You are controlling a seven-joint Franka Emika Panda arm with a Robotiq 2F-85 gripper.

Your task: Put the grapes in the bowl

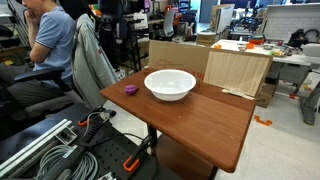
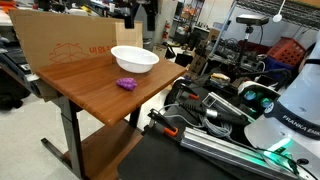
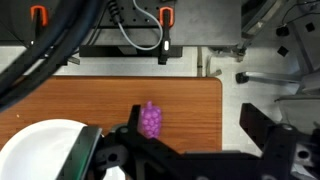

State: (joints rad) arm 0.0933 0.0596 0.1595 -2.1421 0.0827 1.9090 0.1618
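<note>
I should next turn my open gripper and lower it to its left in the wrist view onto the purple grapes (image 2: 126, 84) (image 3: 150, 121), because they are below it on that side.
The grapes (image 1: 130, 90) are a small purple cluster lying on the wooden table (image 1: 200, 120), close beside the white bowl (image 1: 170, 92). Both exterior views show them apart from the bowl (image 2: 134, 64), with the grapes (image 2: 126, 84) near the table edge. In the wrist view the grapes (image 3: 151, 119) lie by my left finger, and the bowl (image 3: 40, 150) is at lower left. My gripper (image 3: 192, 122) is open and empty, well above the table. It shows in the exterior views.
A cardboard box (image 1: 238, 70) (image 2: 60, 45) stands along the table's far side, behind the bowl. A person (image 1: 50, 40) sits by a chair with a grey jacket (image 1: 92, 55). Cables and rails (image 1: 60, 150) lie beside the table. The robot base (image 2: 290, 110) is nearby.
</note>
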